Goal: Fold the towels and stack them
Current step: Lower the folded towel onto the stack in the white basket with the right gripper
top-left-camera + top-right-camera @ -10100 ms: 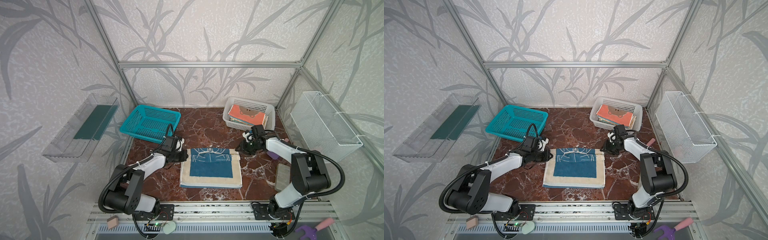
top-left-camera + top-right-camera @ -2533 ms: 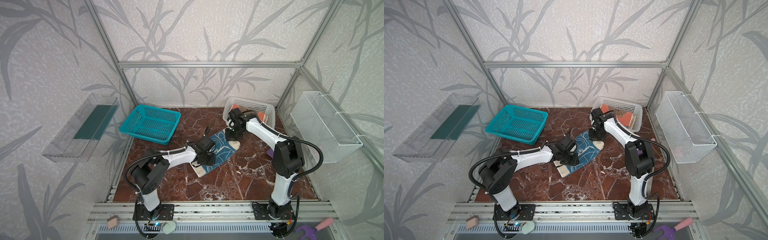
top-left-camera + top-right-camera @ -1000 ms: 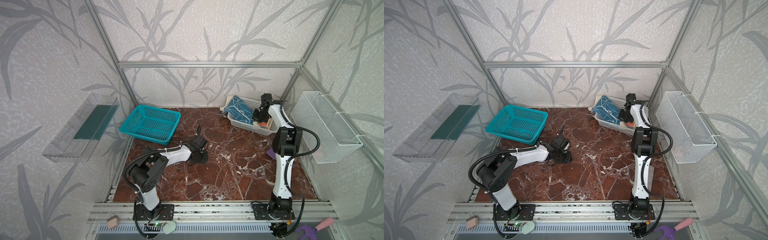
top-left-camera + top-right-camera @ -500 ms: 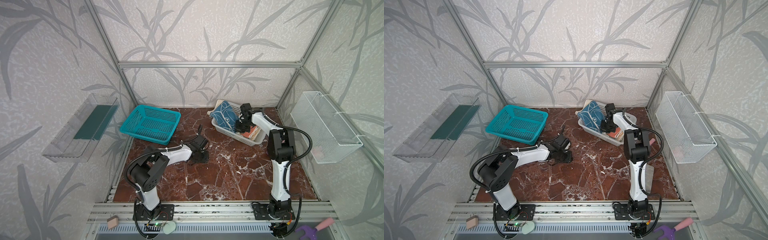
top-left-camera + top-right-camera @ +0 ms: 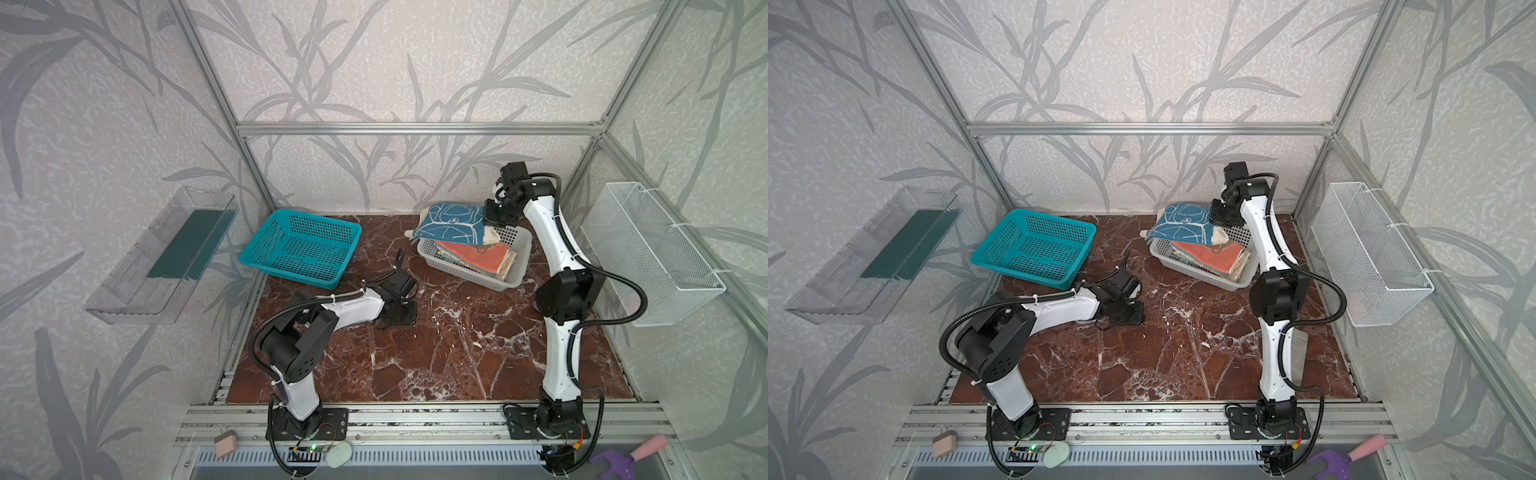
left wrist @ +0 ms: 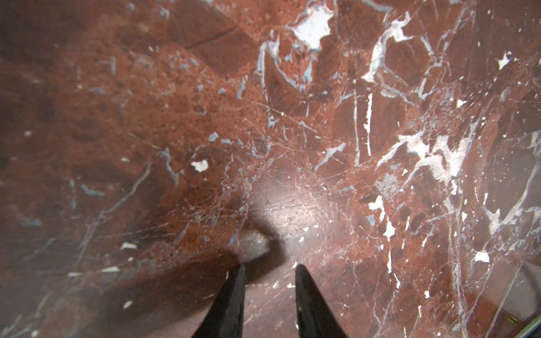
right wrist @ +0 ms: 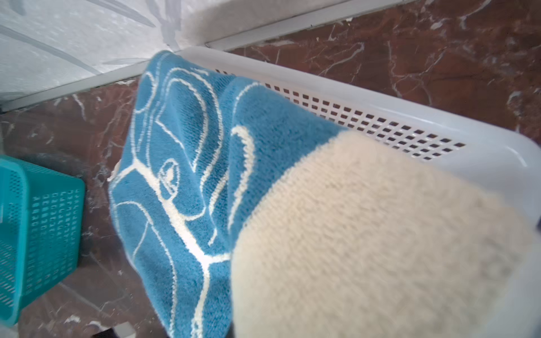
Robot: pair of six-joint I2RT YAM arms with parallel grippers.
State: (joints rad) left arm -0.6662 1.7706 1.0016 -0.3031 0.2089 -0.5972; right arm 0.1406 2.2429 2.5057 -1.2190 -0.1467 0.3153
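Observation:
The towel overhangs the white basket's rim by the teal basket, so my right gripper should next move toward the wire basket and down, releasing it onto the coral-orange stack [image 5: 485, 257].
My right gripper [image 5: 496, 216] [image 5: 1221, 216] hangs over the back of the white basket [image 5: 469, 277] [image 5: 1202, 270] [image 7: 409, 117], shut on a folded blue-and-cream towel [image 5: 451, 222] [image 5: 1183, 222] [image 7: 187, 164]. The towel spreads over the basket's rear left rim and hides the jaws in the right wrist view. Under it in the basket lies a stack of folded towels, coral-orange on top [image 5: 478, 254] [image 5: 1208, 254]. My left gripper [image 5: 401, 313] [image 5: 1125, 311] [image 6: 269, 269] sits low over the bare marble at mid-left, open a little with nothing between its fingers.
A teal basket [image 5: 303, 249] [image 5: 1034, 249] [image 7: 35, 228] stands at the back left. On the right wall hangs a white wire basket [image 5: 652, 257], and the left wall carries a clear shelf [image 5: 166, 257]. The metal frame rail runs just behind the white basket.
Since one second ago the white basket and the towel have shifted left and nearer. In the last half second my right gripper has risen slightly with the towel. The left arm has stayed put.

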